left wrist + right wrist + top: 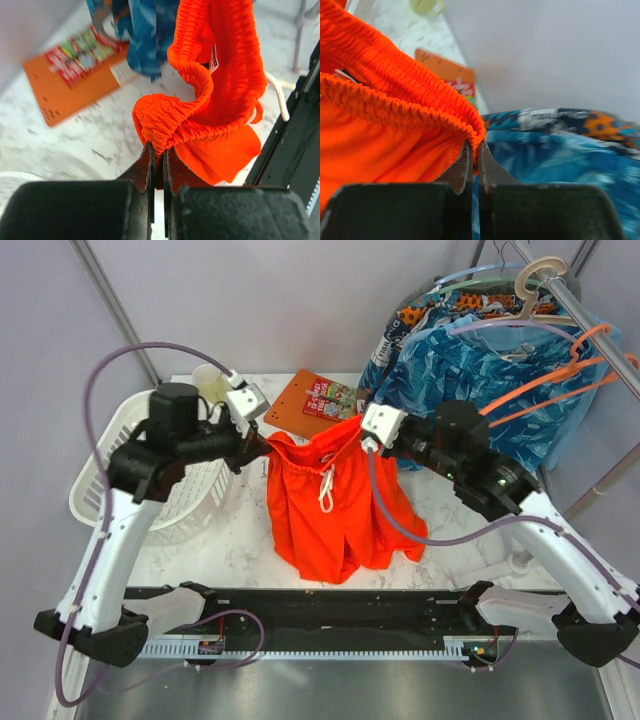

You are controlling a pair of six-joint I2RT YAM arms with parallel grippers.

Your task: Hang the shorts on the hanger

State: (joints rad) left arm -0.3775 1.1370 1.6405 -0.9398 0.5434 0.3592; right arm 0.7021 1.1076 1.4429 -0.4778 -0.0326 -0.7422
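The shorts still hang above the table, so my left gripper should next go down and slightly back, bringing the waistband's end down onto the clear marble.
The bright orange-red shorts hang above the marble table, held up by the waistband, with the white drawstring dangling at the front. My left gripper is shut on the waistband's left end; the left wrist view shows the jaws pinching bunched elastic of the shorts. My right gripper is shut on the waistband's right end, seen in the right wrist view clamping the shorts. Thin orange hanger hangs on the rack at far right, apart from both grippers.
A white laundry basket stands at left under the left arm. An orange board with a red label lies behind the shorts. A blue patterned garment hangs from the metal rail, with beige and pale blue hangers.
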